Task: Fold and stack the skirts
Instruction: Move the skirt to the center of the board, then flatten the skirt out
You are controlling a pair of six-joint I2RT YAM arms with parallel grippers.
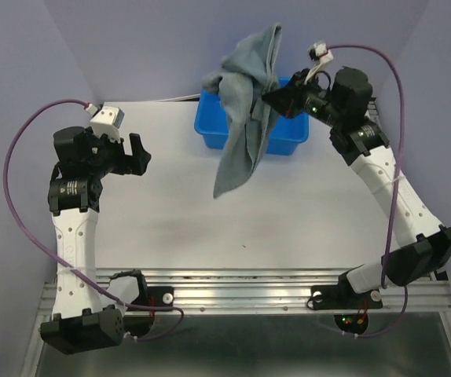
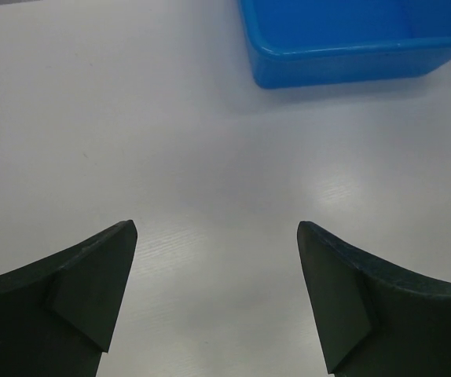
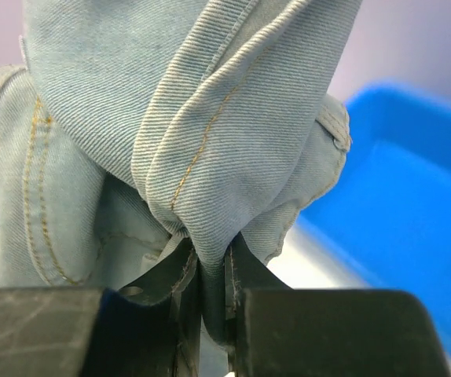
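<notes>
The fold goes back and down with my right gripper over the white table in front of the blue tub [image 1: 288, 137] next, and comes free there.
A grey-blue denim skirt [image 1: 245, 102] hangs bunched in the air over the blue tub [image 1: 288, 137] at the back of the table, its lower end trailing down in front of the tub. My right gripper [image 1: 271, 98] is shut on a fold of the skirt [image 3: 202, 118], with cloth pinched between its jaws [image 3: 212, 263]. My left gripper [image 1: 137, 155] is open and empty over the bare white table at the left; its fingers [image 2: 92, 275] stand wide apart in the left wrist view.
The blue tub [image 2: 343, 39] also shows at the top right of the left wrist view and at the right of the right wrist view [image 3: 398, 212]. Purple walls close in the back and sides. A metal rail [image 1: 241, 287] runs along the near edge.
</notes>
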